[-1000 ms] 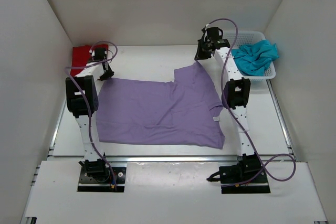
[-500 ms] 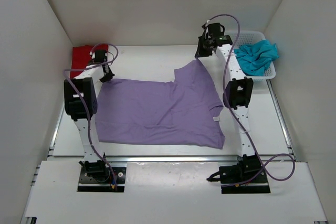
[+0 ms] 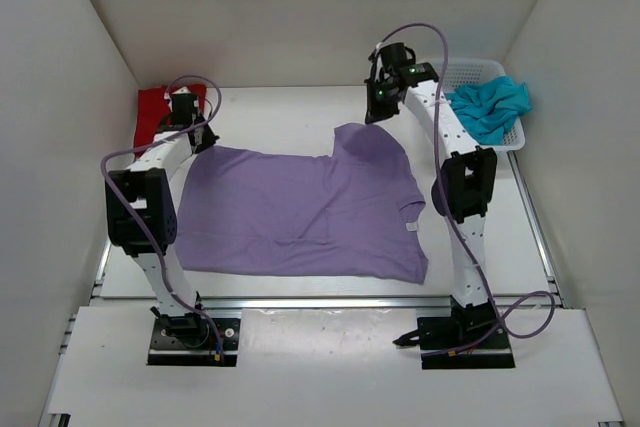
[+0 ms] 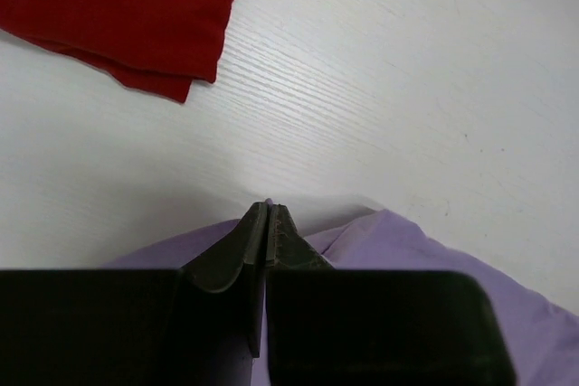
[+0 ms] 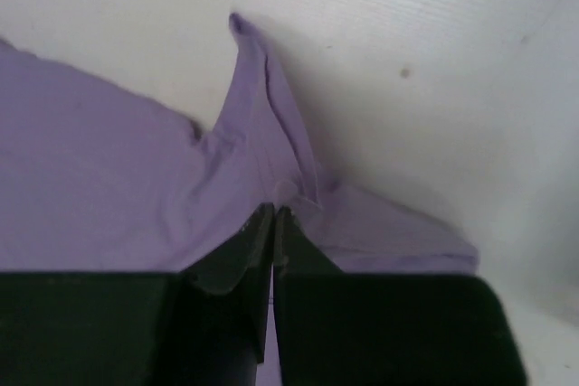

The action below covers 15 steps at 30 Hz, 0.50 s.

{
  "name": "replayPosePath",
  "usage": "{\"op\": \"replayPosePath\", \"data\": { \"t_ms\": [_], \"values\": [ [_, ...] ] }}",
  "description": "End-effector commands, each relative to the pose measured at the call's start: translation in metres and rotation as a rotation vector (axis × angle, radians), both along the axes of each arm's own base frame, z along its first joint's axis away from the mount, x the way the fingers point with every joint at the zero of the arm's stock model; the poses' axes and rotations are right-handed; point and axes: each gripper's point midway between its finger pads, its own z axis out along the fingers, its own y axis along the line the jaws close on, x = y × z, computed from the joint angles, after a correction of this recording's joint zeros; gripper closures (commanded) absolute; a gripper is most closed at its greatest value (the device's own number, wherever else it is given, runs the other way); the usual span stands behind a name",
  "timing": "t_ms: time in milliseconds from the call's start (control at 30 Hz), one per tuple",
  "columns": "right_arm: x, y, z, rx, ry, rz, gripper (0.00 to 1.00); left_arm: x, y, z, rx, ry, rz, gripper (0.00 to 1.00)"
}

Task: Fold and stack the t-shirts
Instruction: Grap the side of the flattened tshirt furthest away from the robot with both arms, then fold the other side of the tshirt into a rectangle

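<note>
My left gripper draws back next, slightly left in the top view, to the lavender t-shirt's side edge (image 3: 188,194) and releases, because the far edge it holds still needs to be folded over the rest of the shirt.
The lavender t-shirt (image 3: 300,212) lies spread flat across the middle of the table. My left gripper (image 3: 201,141) is shut on its far left corner, and the left wrist view shows the closed tips (image 4: 269,210) with lavender cloth (image 4: 434,268) bunched on both sides. My right gripper (image 3: 376,117) is shut on the far right sleeve area, where the tips (image 5: 273,214) pinch a raised fold of the shirt (image 5: 109,151). The red t-shirt (image 3: 152,107) (image 4: 118,6) lies folded at the back left corner. The teal t-shirt (image 3: 488,107) sits crumpled in the basket.
The white mesh basket (image 3: 478,72) stands at the back right against the wall. White walls close in the table on the left, back and right. Bare tabletop (image 3: 280,117) lies between the two grippers behind the shirt.
My left gripper has shut on the shirt's far left corner. Both arms have shifted, the left elbow out to the left and the right arm up and leftward, with the cloth pinched.
</note>
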Motion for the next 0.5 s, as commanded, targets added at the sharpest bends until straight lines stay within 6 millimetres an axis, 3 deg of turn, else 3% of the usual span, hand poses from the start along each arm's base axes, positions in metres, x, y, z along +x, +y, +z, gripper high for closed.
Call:
{"op": "replayPosePath", "data": {
  "t_ms": [0,100,233,400,467],
  "values": [
    [-0.039,0.003,0.015,-0.060,-0.052,0.005,0.99,-0.002,-0.002,0.025,-0.047,-0.073,-0.009,1.00],
    [-0.066,-0.017,0.027,0.059,-0.133,-0.024,1.00,-0.011,0.004,0.019,-0.065,-0.074,0.008,1.00],
    [-0.098,-0.037,0.017,0.022,-0.127,-0.048,1.00,-0.019,0.002,0.010,-0.076,-0.047,0.009,1.00],
    [-0.130,-0.049,0.008,0.083,-0.152,-0.104,1.00,-0.039,0.018,0.012,-0.031,-0.056,0.045,1.00],
    [-0.142,-0.054,0.021,0.121,-0.197,-0.123,1.00,-0.051,0.026,0.013,0.017,-0.053,0.071,1.00]
  ]
}}
